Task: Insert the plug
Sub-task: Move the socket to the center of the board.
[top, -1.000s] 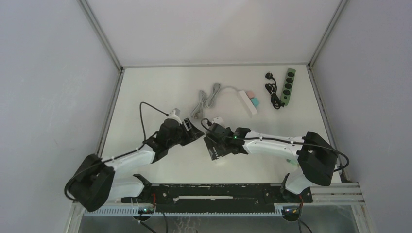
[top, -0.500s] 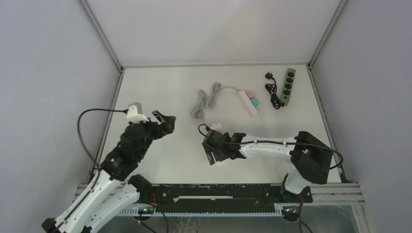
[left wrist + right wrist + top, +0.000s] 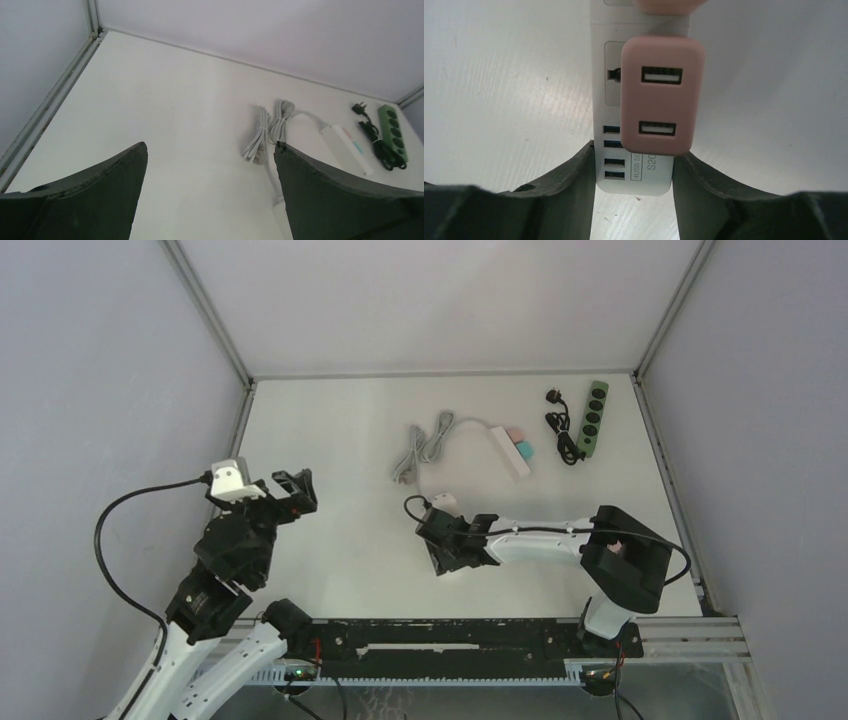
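My right gripper holds a power strip and next needs to move it outward, onto the bare, clear spot on the tabletop (image 3: 459,466) beside the second white power strip, and release it there.
A pink plug (image 3: 661,95) with two USB slots sits seated in a socket of a white power strip (image 3: 634,172). My right gripper (image 3: 634,150) is shut on the near end of that strip, one finger against each side. In the top view the right gripper (image 3: 445,552) is low over the table's middle and hides the strip and plug. At the table's left side, well away from the strip, my left gripper (image 3: 293,490) is raised. The left gripper (image 3: 210,145) stands wide open with nothing between its fingers.
A second white strip (image 3: 512,450) carrying pink and teal plugs lies at the back with a coiled grey cord (image 3: 425,445). A green power strip (image 3: 593,417) and its black cord (image 3: 562,430) lie at the back right. Metal frame rails border the table.
My left arm has pulled away from the middle to the left and opened its jaws wide. My right gripper has closed onto the white strip's end and shifted slightly left.
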`<state>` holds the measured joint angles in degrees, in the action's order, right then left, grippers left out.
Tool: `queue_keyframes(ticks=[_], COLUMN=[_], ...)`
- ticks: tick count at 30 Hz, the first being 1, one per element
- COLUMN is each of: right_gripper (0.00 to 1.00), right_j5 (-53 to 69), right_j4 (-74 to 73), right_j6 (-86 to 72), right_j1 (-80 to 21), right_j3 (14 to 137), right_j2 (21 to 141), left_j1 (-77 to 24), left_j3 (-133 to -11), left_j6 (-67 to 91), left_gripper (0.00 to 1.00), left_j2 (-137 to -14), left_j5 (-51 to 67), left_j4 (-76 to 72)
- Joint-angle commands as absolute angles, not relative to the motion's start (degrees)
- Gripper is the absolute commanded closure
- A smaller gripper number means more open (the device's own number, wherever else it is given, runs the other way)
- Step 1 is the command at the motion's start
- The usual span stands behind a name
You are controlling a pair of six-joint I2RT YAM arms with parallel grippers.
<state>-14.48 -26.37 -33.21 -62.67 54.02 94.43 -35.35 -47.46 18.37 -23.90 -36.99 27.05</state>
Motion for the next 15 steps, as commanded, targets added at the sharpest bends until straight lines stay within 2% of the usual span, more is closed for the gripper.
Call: queue_keyframes(ticks=[1, 5, 15], right_gripper=[0.48, 0.51, 0.53], right_j5=[-16.25, -15.78, -11.91], right_j4=[-22.54, -21.14, -17.34], right_j6=[-31.13, -27.74, -17.05], right_j1=[-59.63, -54.34, -41.43], right_j3=[56.14, 58.43, 67.3], right_j2=[94.84, 96.63, 103.71], left_j1=[-34.37, -33.69, -32.42], left_j3=[-43.96, -43.3, -41.93], left_j6=[14.11, 13.29, 12.52], left_gripper=[0.0, 0.0, 0.0], left_j2=[-23.16, -22.8, -20.74], left_j5=[-38.24, -38.74, -38.72], left_j4=[24.59, 24.6, 23.96])
